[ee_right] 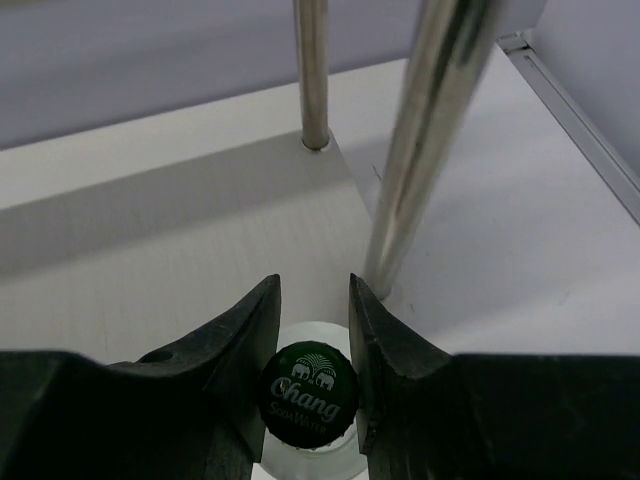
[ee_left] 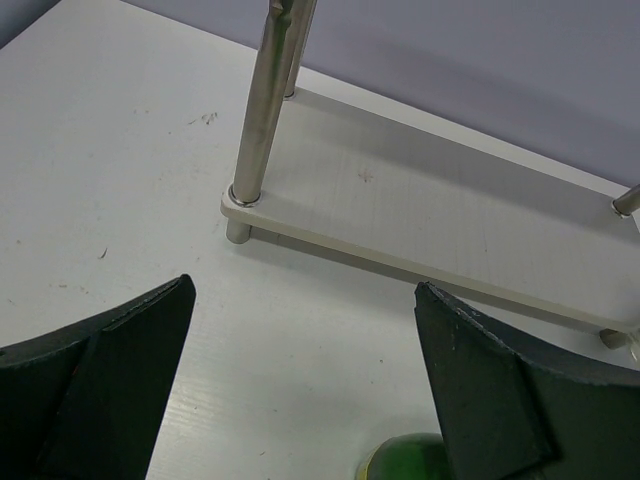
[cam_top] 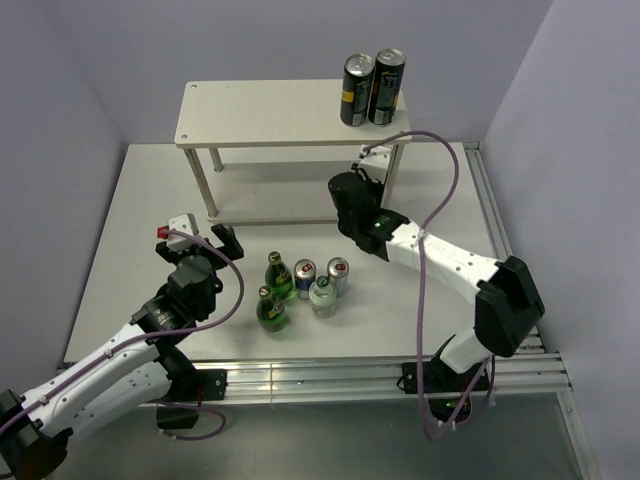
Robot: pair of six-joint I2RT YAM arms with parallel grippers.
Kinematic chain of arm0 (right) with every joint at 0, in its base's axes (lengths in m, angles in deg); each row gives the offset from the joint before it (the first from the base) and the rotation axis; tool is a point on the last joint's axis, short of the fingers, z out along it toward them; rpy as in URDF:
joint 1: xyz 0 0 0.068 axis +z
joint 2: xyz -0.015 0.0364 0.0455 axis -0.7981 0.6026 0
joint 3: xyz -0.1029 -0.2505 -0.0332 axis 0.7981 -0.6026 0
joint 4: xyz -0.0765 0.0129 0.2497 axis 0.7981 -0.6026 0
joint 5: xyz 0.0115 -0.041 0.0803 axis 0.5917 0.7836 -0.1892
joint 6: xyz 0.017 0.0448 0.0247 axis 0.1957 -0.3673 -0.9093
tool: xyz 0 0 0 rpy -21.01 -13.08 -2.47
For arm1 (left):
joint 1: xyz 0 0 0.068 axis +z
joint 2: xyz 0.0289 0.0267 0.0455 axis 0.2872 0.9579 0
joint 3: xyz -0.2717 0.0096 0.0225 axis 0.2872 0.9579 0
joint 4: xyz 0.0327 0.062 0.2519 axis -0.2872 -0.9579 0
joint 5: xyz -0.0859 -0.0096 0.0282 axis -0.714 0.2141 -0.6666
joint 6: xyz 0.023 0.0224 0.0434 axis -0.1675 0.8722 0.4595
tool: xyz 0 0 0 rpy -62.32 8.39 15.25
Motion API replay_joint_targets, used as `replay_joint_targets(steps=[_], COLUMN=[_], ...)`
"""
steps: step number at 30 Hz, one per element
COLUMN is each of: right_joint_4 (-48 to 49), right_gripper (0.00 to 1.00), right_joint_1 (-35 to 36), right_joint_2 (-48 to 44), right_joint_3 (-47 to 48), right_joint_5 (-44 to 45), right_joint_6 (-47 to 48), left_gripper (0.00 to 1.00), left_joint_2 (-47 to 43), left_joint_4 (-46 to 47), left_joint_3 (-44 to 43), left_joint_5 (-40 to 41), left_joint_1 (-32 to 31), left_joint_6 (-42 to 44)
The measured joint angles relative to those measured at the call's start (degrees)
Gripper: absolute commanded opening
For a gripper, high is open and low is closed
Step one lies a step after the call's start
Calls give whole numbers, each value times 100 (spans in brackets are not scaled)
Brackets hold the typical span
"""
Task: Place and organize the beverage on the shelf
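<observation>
My right gripper is going to move outward beside the front leg (ee_right: pixel 430 140) next, then down to stand the clear bottle on the lower board, free behind it.
The shelf (cam_top: pixel 270 112) stands at the back; its lower board shows in the left wrist view (ee_left: pixel 420 200) and the right wrist view (ee_right: pixel 180 250). My right gripper (ee_right: pixel 312 284) is shut on the green cap of a clear bottle (ee_right: pixel 310 392), over the lower board beside the front right leg (ee_right: pixel 430 140). In the top view my right gripper (cam_top: pixel 352 200) hides that bottle. On the table stand two green glass bottles (cam_top: pixel 279 275) (cam_top: pixel 270 308), two short cans (cam_top: pixel 304 277) (cam_top: pixel 338 272) and another clear green-capped bottle (cam_top: pixel 322 295). My left gripper (cam_top: pixel 198 245) (ee_left: pixel 303 287) is open and empty, left of them.
Two tall black-and-yellow cans (cam_top: pixel 357 90) (cam_top: pixel 387 87) stand on the shelf's top board at its right end. A green bottle top (ee_left: pixel 405 460) shows at the bottom edge of the left wrist view. A metal rail (cam_top: pixel 400 375) runs along the table's near edge.
</observation>
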Motion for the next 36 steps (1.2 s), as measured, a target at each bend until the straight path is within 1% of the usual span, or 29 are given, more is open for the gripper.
replay_joint_targets(steps=[5,9,15,20,27,28,29,30,31,32,33,36], right_joint_4=[380,728,1353,2122,2691,2721,2756,2785,2852,2911,2953,2999], right_gripper=[0,0,0,0,0,12,26,56,67,74,84,88], right_joint_1=[-291,-472,-564,-577,-573,-570,-570,-570,-568,-570,-573,-575], right_joint_2=[758,1193,1357,1539,1685,1703,1714,1729,1755,1779,1799,1856], right_joint_3=[494,603,619,546,468,468,468,468,468,479,487,538], right_joint_5=[-157,-153,-98,42,243,282,317,339,380,400,428,490], right_joint_6=[188,269,455,562,723,730,745,756,767,758,774,772], left_gripper=[98,98,98,98,98,98,98,98,98,98,98,98], left_joint_2=[-96,-107,-144,-181,-181,-181,-181,-181,-181,-181,-181,-181], left_joint_4=[0,0,0,0,-4,-4,-4,-4,-4,-4,-2,-4], left_joint_3=[2,2,11,63,72,72,72,72,72,72,72,72], left_joint_5=[0,0,2,7,11,13,17,20,22,22,22,22], left_joint_1=[0,2,0,0,0,0,0,0,0,0,0,0], left_joint_6=[0,0,-20,-39,-44,-44,-44,-44,-44,-44,-44,-48])
